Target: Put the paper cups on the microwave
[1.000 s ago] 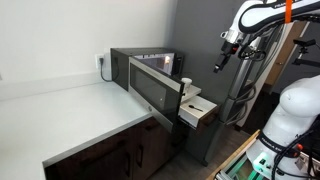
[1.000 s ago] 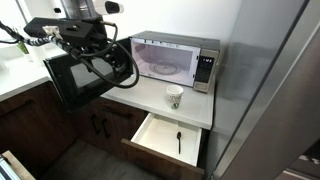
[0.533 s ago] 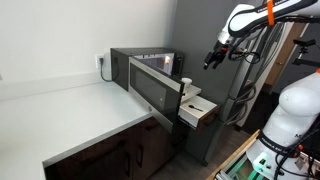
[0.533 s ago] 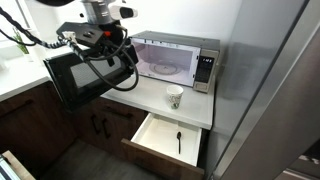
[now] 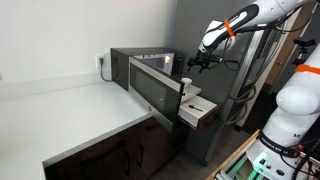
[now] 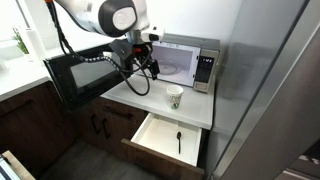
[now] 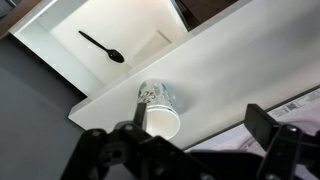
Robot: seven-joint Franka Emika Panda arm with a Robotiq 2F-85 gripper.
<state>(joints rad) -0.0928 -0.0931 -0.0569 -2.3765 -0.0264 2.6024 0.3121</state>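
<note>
My gripper needs to turn next. It also needs to come down toward the paper cup rim's fridge-side edge point(image 5: 190, 80) point(image 7: 149, 128).
One paper cup point(image 6: 174, 97) with a printed pattern stands upright on the white counter in front of the microwave point(image 6: 180, 58); it also shows in an exterior view point(image 5: 186, 83) and in the wrist view point(image 7: 158, 108). I see no other cup. My gripper point(image 6: 152, 66) is open and empty, hovering above the counter in front of the microwave, a little above and beside the cup. In the wrist view the gripper point(image 7: 200, 118) has one finger next to the cup and the other well apart from it. The gripper also shows in an exterior view point(image 5: 192, 66).
The microwave door point(image 6: 80, 75) hangs wide open over the counter. Below the counter a drawer point(image 6: 150, 140) is pulled out, with a black spoon point(image 6: 179, 142) inside. A tall grey fridge point(image 6: 270, 90) stands close beside the microwave.
My arm has swung from beyond the open microwave door in towards the microwave front and lowered; the gripper now hangs near the cup. The cup has not moved.
</note>
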